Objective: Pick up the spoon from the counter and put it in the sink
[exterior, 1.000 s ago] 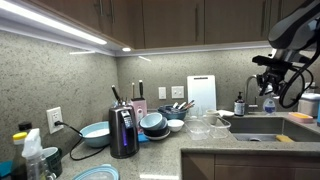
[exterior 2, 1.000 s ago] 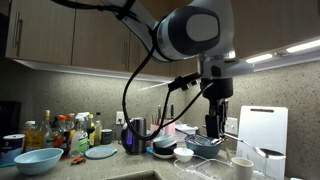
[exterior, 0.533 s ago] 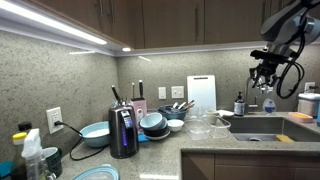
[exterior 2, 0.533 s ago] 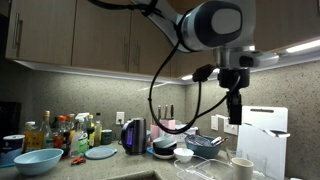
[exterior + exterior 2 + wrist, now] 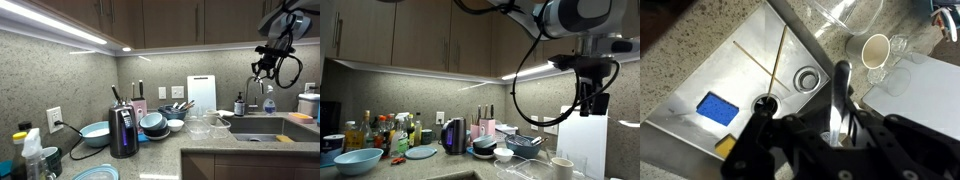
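My gripper brings the spoon (image 5: 840, 92) down next to the bare steel beside the yellow sticks and releases it there, since it still hangs high above the sink.
In the wrist view my gripper (image 5: 833, 125) is shut on the spoon (image 5: 840, 92), a shiny metal handle that runs up between the dark fingers. Below it lies the steel sink (image 5: 735, 75) with its round drain (image 5: 807, 76), set in the speckled counter (image 5: 680, 45). In both exterior views the gripper (image 5: 265, 62) (image 5: 588, 97) hangs high in the air. In an exterior view it is above the sink (image 5: 262, 127) and the chrome faucet (image 5: 251, 93). The spoon is partly in sight at the right edge of the second exterior view.
A blue sponge (image 5: 715, 108) and thin yellow sticks (image 5: 765, 58) lie in the sink. Beside the basin stand a white cup (image 5: 876, 50), clear glass bowls (image 5: 835, 10) and a white cutting board (image 5: 930, 95). Bowls, a kettle (image 5: 123, 131) and bottles crowd the far counter.
The arm has carried the gripper sideways and a little higher, staying above the sink. The gripper has stayed shut.
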You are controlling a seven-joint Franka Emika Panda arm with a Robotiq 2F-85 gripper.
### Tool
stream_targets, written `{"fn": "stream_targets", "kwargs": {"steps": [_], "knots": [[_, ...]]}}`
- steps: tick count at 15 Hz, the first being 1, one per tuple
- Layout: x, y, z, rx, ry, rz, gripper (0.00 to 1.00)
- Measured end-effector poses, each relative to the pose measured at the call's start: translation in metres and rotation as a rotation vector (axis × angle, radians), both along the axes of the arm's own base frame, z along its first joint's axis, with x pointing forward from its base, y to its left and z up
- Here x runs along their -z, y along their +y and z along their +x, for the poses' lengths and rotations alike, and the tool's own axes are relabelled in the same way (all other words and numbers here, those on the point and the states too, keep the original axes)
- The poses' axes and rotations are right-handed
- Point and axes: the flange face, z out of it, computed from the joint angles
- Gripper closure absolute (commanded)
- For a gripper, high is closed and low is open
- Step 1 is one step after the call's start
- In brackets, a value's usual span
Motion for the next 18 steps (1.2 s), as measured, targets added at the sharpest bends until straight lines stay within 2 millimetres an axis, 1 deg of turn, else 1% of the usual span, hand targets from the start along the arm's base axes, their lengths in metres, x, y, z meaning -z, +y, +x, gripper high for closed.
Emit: {"fn": "stream_targets", "kwargs": {"steps": [3,5,8,11,16,17,18], "knots": [[0.007,0.002,0.008,-0.009,0.014,0.004,0.96],[0.023,0.002,0.022,-0.02,0.048,0.013,0.96],[0.062,-0.005,0.048,-0.037,0.127,0.038,0.96],[0.101,-0.019,0.071,-0.048,0.198,0.06,0.96],[0.155,-0.045,0.092,-0.057,0.288,0.101,0.96],[0.166,-0.05,0.094,-0.059,0.304,0.114,0.84],[0.175,-0.054,0.096,-0.062,0.319,0.128,0.84]]}}
